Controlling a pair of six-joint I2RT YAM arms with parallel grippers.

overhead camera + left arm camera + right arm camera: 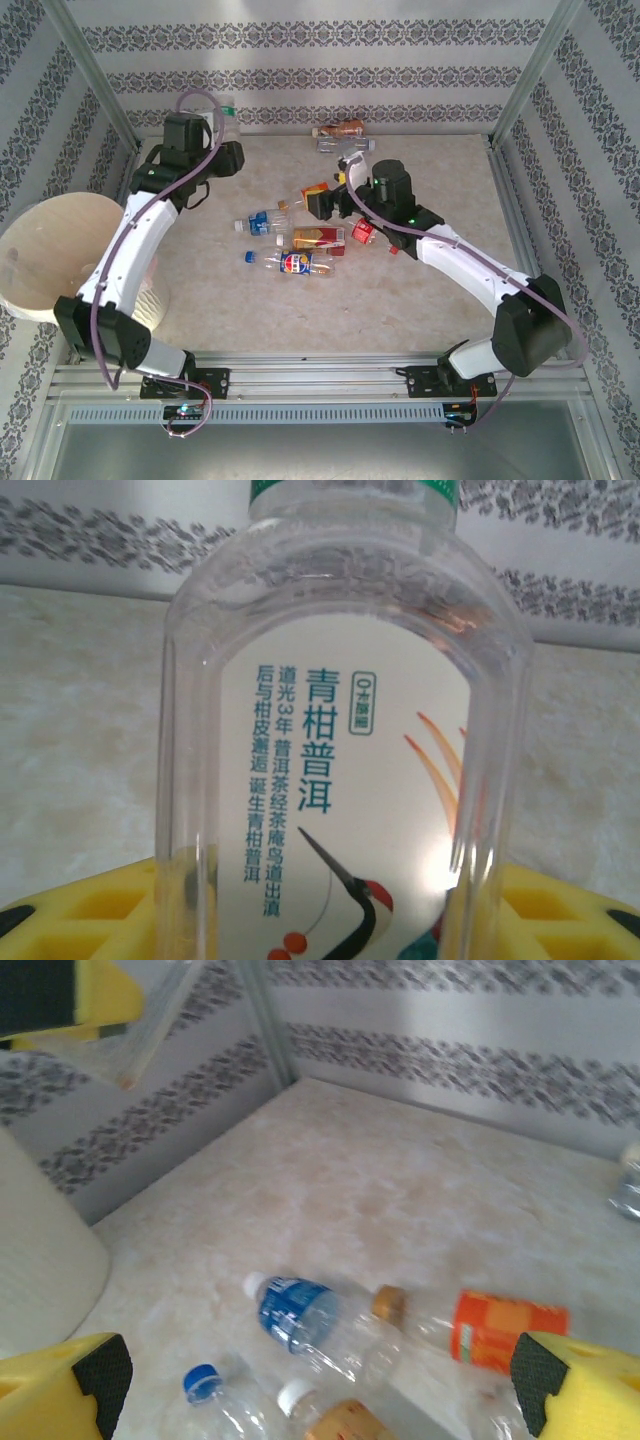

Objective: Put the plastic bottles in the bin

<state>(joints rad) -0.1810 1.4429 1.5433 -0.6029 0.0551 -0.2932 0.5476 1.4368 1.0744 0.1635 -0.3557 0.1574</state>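
Note:
The clear bottle is already held above the table by my left gripper's yellow fingers, which next need to swing back and over the bin's opening (pixel 58 252) to release it.
My left gripper (pixel 220 132) is raised near the back left corner, shut on a clear bottle (pixel 340 730) with a green cap and a white label printed with a crane. Its yellow fingers (pixel 90 910) press both sides of the bottle. My right gripper (pixel 320 1400) is open and hovers over the cluster of bottles in the middle of the table, nothing between its fingers. Below it lie a blue-label bottle (pixel 300 1315), an orange-label bottle (pixel 505 1330) and a blue-capped bottle (pixel 205 1385). The cream bin (pixel 50 255) stands at the left edge.
Two more bottles (pixel 340 130) lie by the back wall. Other bottles sit mid-table, among them a blue-label one (pixel 295 262) and a red-capped one (pixel 362 232). Metal frame posts and patterned walls close in the table on three sides.

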